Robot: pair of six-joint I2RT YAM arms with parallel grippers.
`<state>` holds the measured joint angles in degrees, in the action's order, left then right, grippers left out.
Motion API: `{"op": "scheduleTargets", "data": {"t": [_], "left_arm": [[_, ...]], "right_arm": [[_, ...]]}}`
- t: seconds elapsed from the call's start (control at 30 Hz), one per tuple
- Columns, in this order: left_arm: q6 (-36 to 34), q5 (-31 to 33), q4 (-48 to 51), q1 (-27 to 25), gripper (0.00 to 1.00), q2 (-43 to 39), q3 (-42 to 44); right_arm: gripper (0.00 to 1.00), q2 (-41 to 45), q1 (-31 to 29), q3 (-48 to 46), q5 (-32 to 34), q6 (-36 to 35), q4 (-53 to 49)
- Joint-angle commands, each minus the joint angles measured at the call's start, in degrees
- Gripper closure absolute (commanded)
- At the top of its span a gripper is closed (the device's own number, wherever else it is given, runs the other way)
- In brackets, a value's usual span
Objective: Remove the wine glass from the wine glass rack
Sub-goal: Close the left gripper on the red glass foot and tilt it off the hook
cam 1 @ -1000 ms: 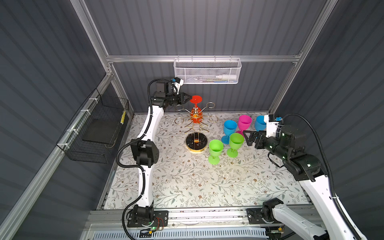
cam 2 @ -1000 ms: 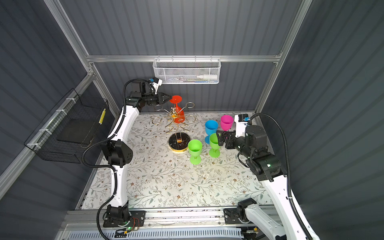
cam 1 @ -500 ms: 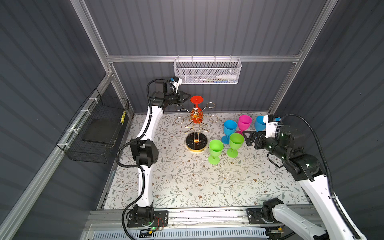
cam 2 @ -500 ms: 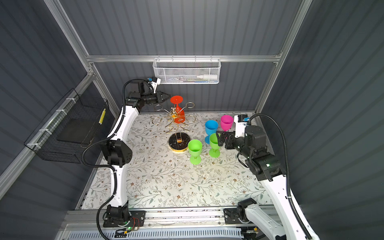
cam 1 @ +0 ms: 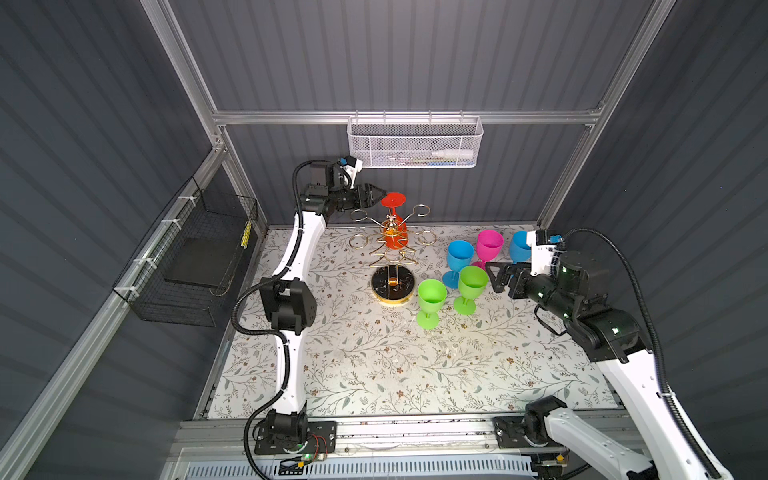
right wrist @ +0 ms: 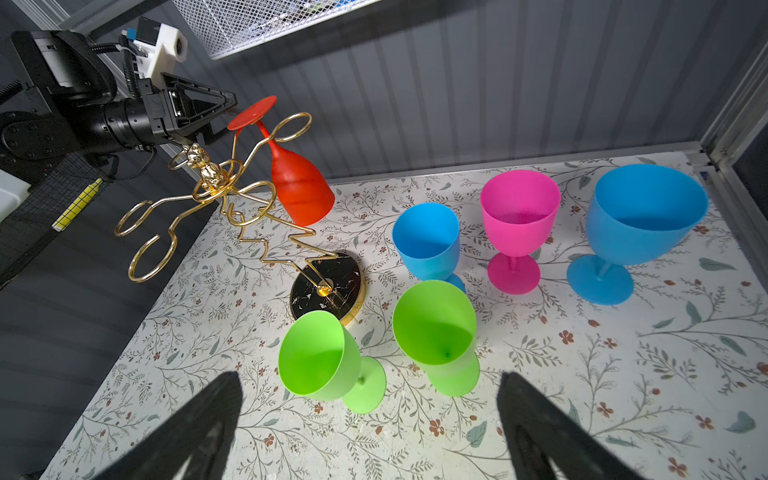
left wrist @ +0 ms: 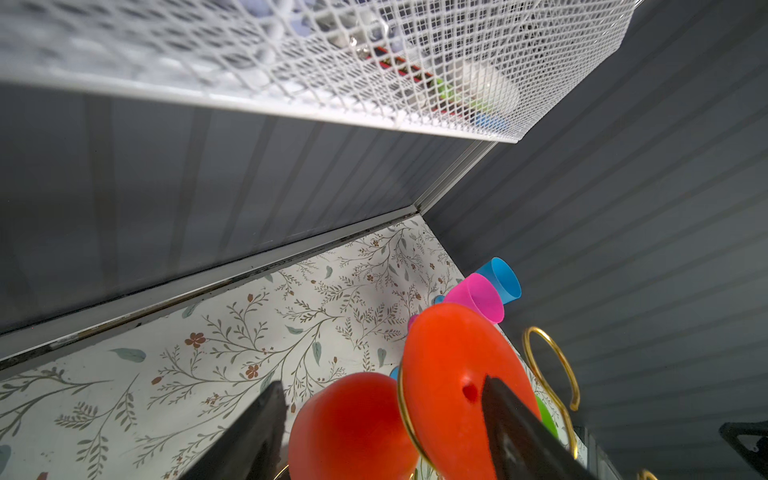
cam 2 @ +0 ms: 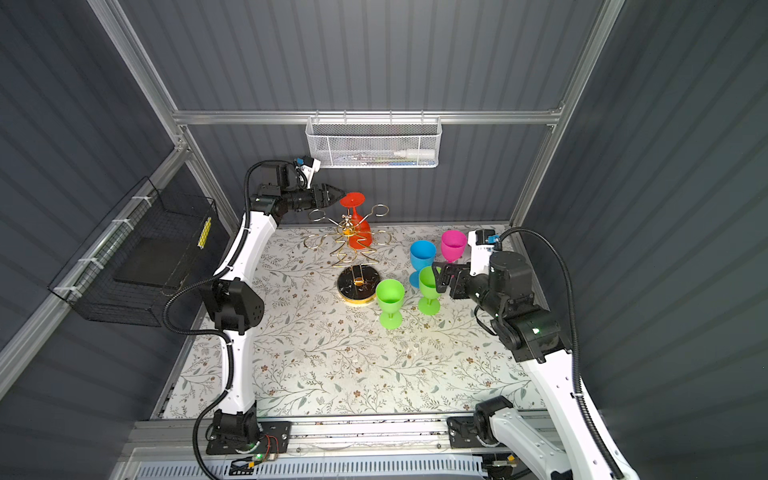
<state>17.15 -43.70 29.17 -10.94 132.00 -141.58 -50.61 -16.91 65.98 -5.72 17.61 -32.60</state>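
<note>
Next, my left gripper slides open toward the wine glass and closes on the foot's nearest edge (cam 1: 385, 200) (left wrist: 448, 448), because the foot sits uppermost, above the ring arm.
A red wine glass (cam 1: 395, 239) (cam 2: 359, 237) (right wrist: 301, 187) hangs upside down and tilted on the gold wire wine glass rack (cam 1: 392, 286) (cam 2: 358, 286) (right wrist: 328, 286). Its round foot is uppermost, above a ring arm. My left gripper (cam 1: 380, 193) (cam 2: 340, 192) (right wrist: 224, 106) is level with that foot, just to its left. In the left wrist view the left gripper (left wrist: 380, 384) is open, with the wine glass (left wrist: 449, 374) between its spread fingers. My right gripper (cam 1: 491, 276) (cam 2: 436, 278) (right wrist: 369, 380) is open and empty beside the standing glasses.
Upright on the floral table to the right of the rack are two green glasses (cam 1: 432, 293) (cam 1: 473, 280), two blue glasses (cam 1: 460, 253) (cam 1: 519, 245) and a pink glass (cam 1: 489, 243). A white mesh basket (cam 1: 413, 141) hangs on the back wall above the left gripper. A black wire basket (cam 1: 199, 257) hangs on the left wall.
My left gripper has gone from shut to open. The right arm has not moved.
</note>
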Motion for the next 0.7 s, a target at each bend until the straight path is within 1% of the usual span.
{"op": "scheduleTargets", "data": {"t": [0.0, 0.13, 0.37, 0.47, 0.57, 0.67], "left_arm": [[-1.3, 0.2, 0.6, -0.6, 0.25, -0.1, -1.7], [0.9, -1.5, -2.3, -0.9, 0.28, 0.4, -1.3], [0.6, -1.9, -1.9, -1.8, 0.32, 1.6, -2.0], [0.3, -1.8, -1.4, -1.9, 0.37, 1.9, -2.0], [0.3, -1.8, -1.2, -2.0, 0.47, 2.0, -1.9], [0.3, -1.9, -1.3, -2.0, 0.64, 1.9, -1.9]], "right_arm": [[0.03, 0.8, -0.2, -0.3, 1.0, 0.1, 0.6], [0.02, 1.0, -0.2, -0.3, 1.1, 0.1, 0.4], [0.02, 1.0, -0.2, -0.3, 1.4, 0.1, 0.3], [0.02, 1.0, -0.2, -0.3, 1.5, 0.0, 0.3], [0.02, 1.2, -0.2, -0.5, 1.5, -0.1, 0.3], [0.02, 1.2, -0.2, -0.5, 1.5, 0.0, 0.3]]}}
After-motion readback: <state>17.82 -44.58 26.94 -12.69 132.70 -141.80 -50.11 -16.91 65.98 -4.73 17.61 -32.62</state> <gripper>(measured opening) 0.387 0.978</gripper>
